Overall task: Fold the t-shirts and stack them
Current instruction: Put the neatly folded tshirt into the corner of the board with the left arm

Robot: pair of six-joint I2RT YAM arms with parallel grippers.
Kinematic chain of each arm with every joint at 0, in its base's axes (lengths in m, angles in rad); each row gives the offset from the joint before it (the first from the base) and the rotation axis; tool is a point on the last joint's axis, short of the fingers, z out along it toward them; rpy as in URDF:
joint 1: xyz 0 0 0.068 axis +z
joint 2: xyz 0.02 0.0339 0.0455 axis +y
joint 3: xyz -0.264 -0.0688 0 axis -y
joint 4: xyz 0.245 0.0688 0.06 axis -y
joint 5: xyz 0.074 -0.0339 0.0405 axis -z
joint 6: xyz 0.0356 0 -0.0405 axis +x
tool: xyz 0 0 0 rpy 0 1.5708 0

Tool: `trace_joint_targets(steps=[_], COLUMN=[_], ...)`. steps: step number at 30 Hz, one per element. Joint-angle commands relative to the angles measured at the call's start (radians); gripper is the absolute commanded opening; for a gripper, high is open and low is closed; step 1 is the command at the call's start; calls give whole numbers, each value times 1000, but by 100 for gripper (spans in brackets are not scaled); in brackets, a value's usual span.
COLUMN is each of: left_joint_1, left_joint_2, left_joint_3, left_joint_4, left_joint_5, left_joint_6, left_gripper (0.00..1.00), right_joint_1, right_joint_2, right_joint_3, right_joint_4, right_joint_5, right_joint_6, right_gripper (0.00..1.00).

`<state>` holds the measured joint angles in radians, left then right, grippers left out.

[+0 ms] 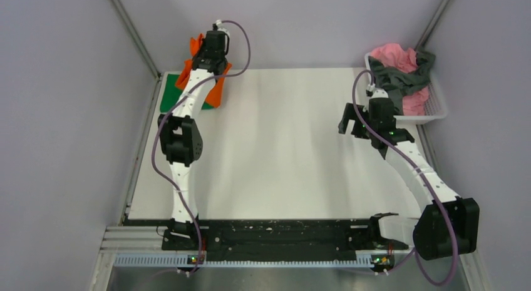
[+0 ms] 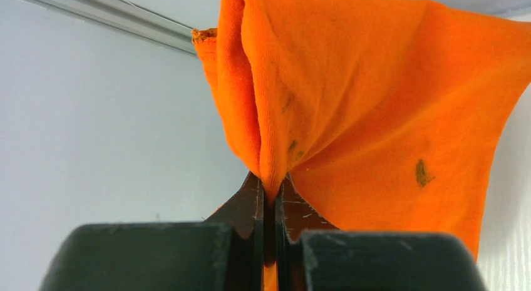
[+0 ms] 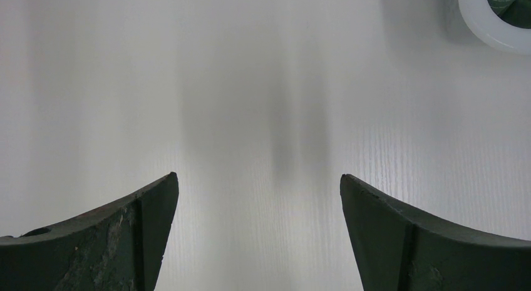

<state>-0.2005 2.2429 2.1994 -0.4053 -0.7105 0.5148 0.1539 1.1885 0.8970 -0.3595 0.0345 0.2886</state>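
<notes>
The cloth of the green t-shirt (image 1: 172,92) lies partly hidden beneath the orange t-shirt I hold. My left gripper will go down and to the left in the top view, over the green t-shirt.
My left gripper (image 1: 203,47) is raised over the table's far left corner, shut on a fold of the bright orange t-shirt (image 1: 216,94), which hangs down from it behind the arm. In the left wrist view the orange cloth (image 2: 363,103) bunches out of the closed left gripper (image 2: 271,184). A green t-shirt (image 1: 168,96) lies flat under the orange one. My right gripper (image 1: 352,125) hovers over bare table at the right, open and empty (image 3: 258,181). Pink (image 1: 394,56) and dark grey (image 1: 401,81) t-shirts are heaped in the basket.
The white plastic basket (image 1: 438,109) stands at the far right corner; its rim (image 3: 494,34) shows at the top right of the right wrist view. Grey walls close in the table at the back and on both sides. The arm bases sit on the black rail (image 1: 275,238) at the near edge.
</notes>
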Motion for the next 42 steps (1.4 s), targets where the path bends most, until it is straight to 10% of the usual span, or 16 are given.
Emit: trace_joint_targets(steps=[1, 35, 37, 39, 42], left_joint_1=[16, 181, 189, 189, 188], left_joint_2=[-129, 223, 243, 255, 239], left_joint_3=[59, 37, 43, 34, 37], left_joint_4=[19, 387, 452, 523, 480], left_joint_5=[24, -47, -110, -174, -209], left_joint_6=[-45, 51, 72, 97, 21], left_gripper=[0, 0, 31, 96, 99], right_joint_1=[-6, -5, -5, -7, -6], right_joint_2=[20, 143, 151, 160, 163], right_joint_3=[33, 80, 87, 98, 102], right_joint_4=[24, -24, -32, -37, -38], right_joint_5=[18, 15, 22, 23, 24], right_joint_6=[-6, 13, 11, 13, 12], right_gripper=[99, 99, 99, 99, 99])
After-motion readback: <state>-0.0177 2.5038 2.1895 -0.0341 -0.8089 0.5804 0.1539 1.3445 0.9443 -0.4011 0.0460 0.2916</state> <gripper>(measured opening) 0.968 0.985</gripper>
